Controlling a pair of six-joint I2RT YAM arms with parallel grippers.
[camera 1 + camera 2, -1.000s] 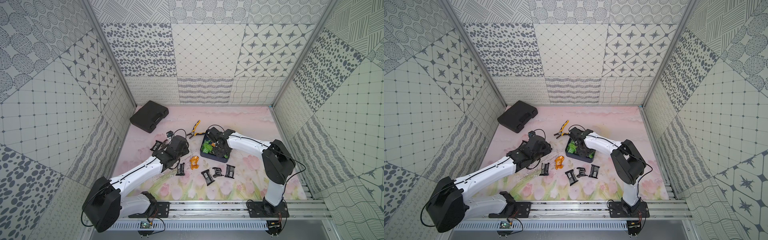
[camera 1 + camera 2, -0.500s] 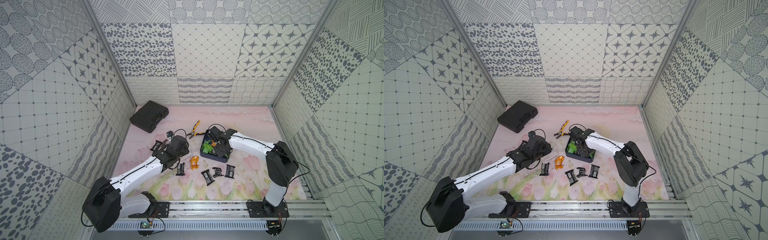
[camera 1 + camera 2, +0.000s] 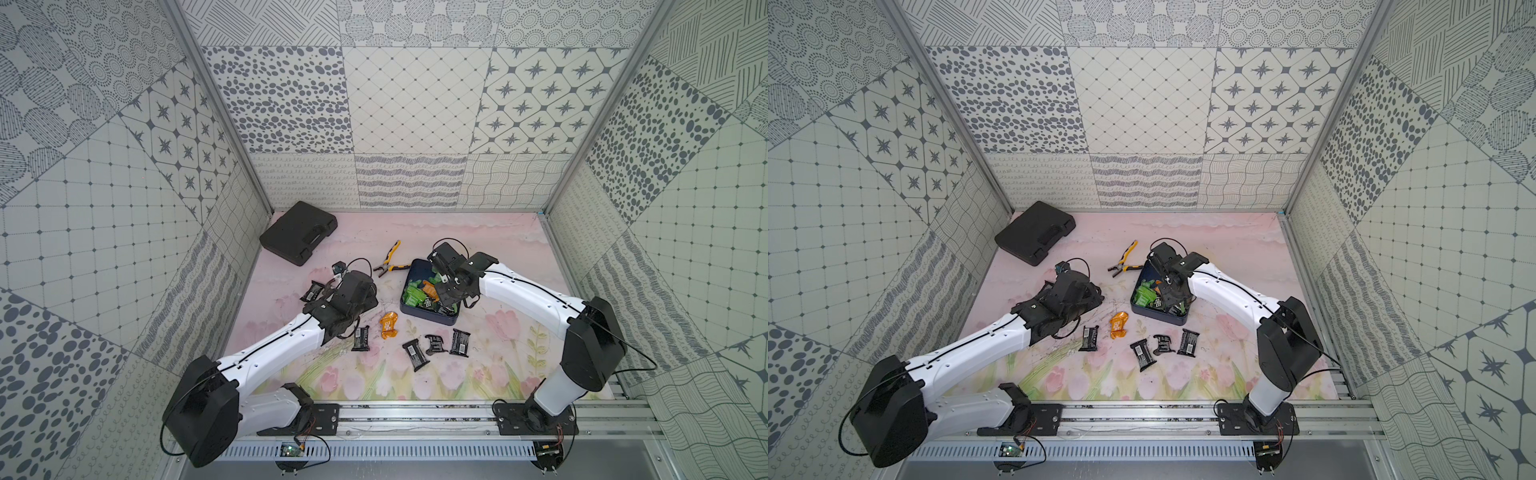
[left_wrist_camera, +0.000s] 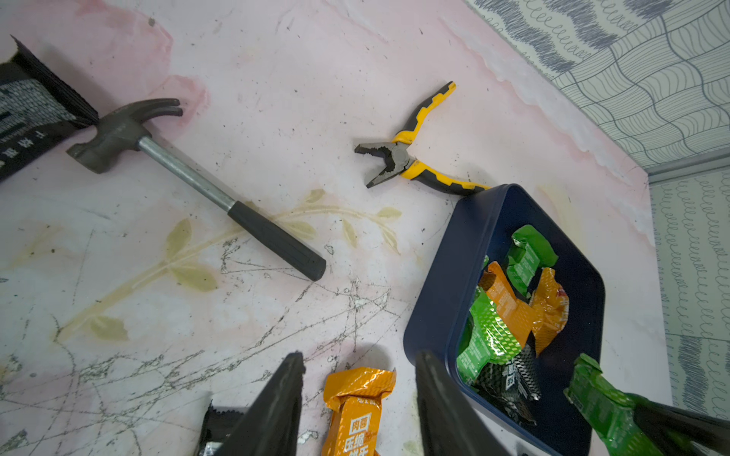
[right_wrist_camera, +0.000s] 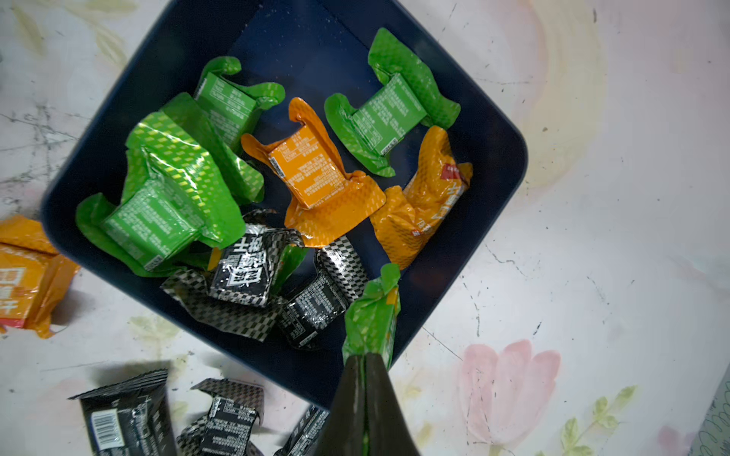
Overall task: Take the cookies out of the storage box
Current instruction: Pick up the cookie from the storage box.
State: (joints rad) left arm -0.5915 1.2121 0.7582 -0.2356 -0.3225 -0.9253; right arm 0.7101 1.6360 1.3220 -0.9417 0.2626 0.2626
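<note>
My right gripper carries the green packet point(image 5: 373, 312) across the storage box next, then lowers to release it on the clear, bare mat outward of the orange packet.
The navy storage box point(image 3: 424, 316) point(image 5: 130, 91) sits right of centre and holds several cookies in green point(image 5: 174, 189), orange point(image 5: 316, 177) and black point(image 5: 249, 272) foil. My right gripper point(image 5: 365, 357) hangs over the box's near corner, shut on the end of a green packet point(image 5: 373, 312) that is lifted above the others. My left gripper point(image 4: 359, 355) stands open just left of the box, above an orange packet point(image 4: 357, 398) point(image 3: 388, 325) on the mat, with nothing between its fingers. Several black packets point(image 3: 415, 354) lie in front of the box.
A hammer point(image 4: 189, 173) lies under my left wrist, and yellow-and-black pliers point(image 3: 388, 262) lie just left of the box's back corner. A black case point(image 3: 298, 237) sits at the back left. Another black packet point(image 3: 312, 291) lies left of my left arm. Patterned walls enclose the mat.
My right gripper has closed on the green packet in the box, and the right arm's elbow has shifted slightly right. The left arm has not moved.
</note>
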